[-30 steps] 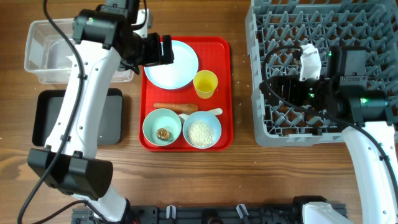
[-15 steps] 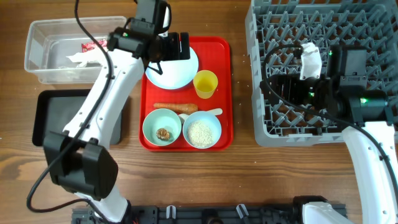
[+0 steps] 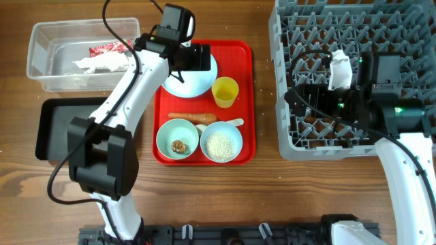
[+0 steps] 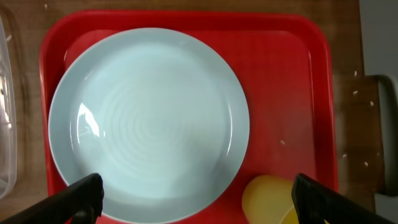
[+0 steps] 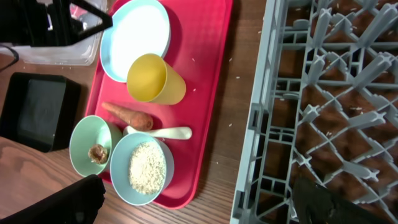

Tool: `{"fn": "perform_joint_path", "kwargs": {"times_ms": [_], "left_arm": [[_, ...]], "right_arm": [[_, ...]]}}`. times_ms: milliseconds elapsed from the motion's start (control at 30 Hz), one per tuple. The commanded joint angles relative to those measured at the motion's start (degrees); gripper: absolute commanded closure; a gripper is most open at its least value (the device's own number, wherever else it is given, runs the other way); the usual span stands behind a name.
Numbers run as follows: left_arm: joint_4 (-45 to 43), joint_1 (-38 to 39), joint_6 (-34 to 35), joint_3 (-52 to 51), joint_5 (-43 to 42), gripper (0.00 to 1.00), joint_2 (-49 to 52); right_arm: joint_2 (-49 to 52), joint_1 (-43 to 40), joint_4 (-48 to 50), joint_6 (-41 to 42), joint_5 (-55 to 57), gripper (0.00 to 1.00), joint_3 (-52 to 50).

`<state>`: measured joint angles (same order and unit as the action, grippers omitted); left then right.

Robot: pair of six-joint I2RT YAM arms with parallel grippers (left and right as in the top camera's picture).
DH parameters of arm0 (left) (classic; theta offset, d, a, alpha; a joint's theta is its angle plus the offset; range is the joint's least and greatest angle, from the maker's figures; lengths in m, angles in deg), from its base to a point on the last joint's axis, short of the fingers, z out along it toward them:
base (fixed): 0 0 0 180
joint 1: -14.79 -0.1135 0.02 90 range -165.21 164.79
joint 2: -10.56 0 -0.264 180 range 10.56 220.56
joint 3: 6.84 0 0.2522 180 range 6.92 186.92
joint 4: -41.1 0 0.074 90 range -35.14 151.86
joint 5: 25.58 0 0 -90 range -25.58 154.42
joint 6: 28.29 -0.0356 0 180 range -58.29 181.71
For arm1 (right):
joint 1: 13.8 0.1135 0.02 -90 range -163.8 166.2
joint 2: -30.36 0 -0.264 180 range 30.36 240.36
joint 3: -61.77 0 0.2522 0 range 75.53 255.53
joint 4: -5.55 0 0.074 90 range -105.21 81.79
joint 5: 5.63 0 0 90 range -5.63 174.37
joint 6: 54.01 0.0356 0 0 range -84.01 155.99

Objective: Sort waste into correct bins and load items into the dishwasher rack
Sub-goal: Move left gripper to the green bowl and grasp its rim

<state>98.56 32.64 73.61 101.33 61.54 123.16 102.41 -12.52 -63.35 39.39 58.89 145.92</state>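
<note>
The green bowl still holds its brown lump, so my left gripper will next go back and down onto the bowl's rim beside the carrot (image 3: pixel 192 117).
My left gripper (image 3: pixel 199 57) is open and empty, hovering over the round pale blue plate (image 3: pixel 185 76) on the red tray; its wrist view shows the plate (image 4: pixel 149 121) between the wide-spread fingers (image 4: pixel 199 204) and the yellow cup (image 4: pixel 273 198). The red wrapper (image 3: pixel 105 47) and white tissue (image 3: pixel 95 63) lie in the clear tub (image 3: pixel 41 73). The black tray (image 3: pixel 54 129) holds nothing visible. The carrot (image 3: pixel 192 117), white spoon (image 3: pixel 235 122), green bowl (image 3: pixel 177 138) with brown lump (image 3: pixel 179 145), and blue bowl of rice (image 3: pixel 221 143) sit on the red tray. My right gripper (image 3: pixel 303 95) is open and empty over the grey rack (image 3: pixel 354 27).
The flat red tray (image 3: pixel 242 61) lies between the bins and the rack. The right wrist view shows the rack's near-left corner (image 5: pixel 249 155), the cup (image 5: pixel 155 81), the carrot (image 5: pixel 127 115) and loose rice grains on the wood.
My left gripper has swung right from the clear tub's edge to above the plate, uncovering the wrapper and tissue in the tub. The right arm has not moved.
</note>
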Motion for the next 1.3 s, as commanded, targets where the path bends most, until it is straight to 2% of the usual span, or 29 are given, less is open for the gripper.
{"fn": "perform_joint_path", "kwargs": {"times_ms": [0,200,267,333,400,433,567,633,767,867,1000,1100,1267], "left_arm": [[6.0,-0.1,0.7,-0.3,-2.2,0.04,-1.7],[23.3,-0.1,9.4,-0.3,-2.2,0.08,-6.1],[29.2,-0.1,12.6,-0.3,-2.2,0.01,-6.2],[32.9,0.3,14.5,-1.4,-2.3,0.01,-6.2],[31.5,1.0,15.6,-3.6,-2.2,0.04,-6.3],[29.3,1.6,16.0,-5.5,-2.2,0.09,-6.3],[15.7,3.0,21.5,-16.2,-2.2,0.22,-6.3],[12.7,2.9,23.3,-19.1,-2.2,0.26,-6.3],[11.3,3.0,23.3,-21.3,-1.4,0.41,-6.3],[10.6,3.0,23.3,-22.6,-0.2,0.47,-6.1],[8.7,3.0,23.3,-25.0,0.4,0.59,-6.1],[7.9,2.9,23.3,-26.2,1.7,0.73,-6.1],[6.8,2.9,23.3,-26.2,1.9,0.88,-6.1]], "right_arm": [[0.4,-0.2,0.7,-0.4,0.4,0.0,1.0],[0.4,-0.2,0.8,-1.0,0.4,0.0,1.0],[0.4,-0.2,1.0,-1.9,0.4,0.0,1.0],[0.4,-0.2,1.8,-1.7,0.3,0.0,1.0],[0.4,-0.2,2.3,-1.7,0.3,0.0,1.0],[0.4,-0.2,2.3,-1.7,0.3,0.0,1.0],[0.9,-0.2,1.9,-1.7,0.3,0.0,0.9],[1.0,-0.2,1.7,-1.7,0.4,0.0,0.9],[1.0,-0.2,1.4,-1.7,0.3,0.0,0.9],[1.3,-0.2,1.5,-1.7,0.3,0.0,0.9],[1.5,-0.2,1.5,-1.7,0.3,0.0,0.9],[1.6,-0.2,1.5,-1.7,0.3,0.0,0.9],[1.6,-0.2,1.5,-1.7,0.3,0.0,0.9]]}}
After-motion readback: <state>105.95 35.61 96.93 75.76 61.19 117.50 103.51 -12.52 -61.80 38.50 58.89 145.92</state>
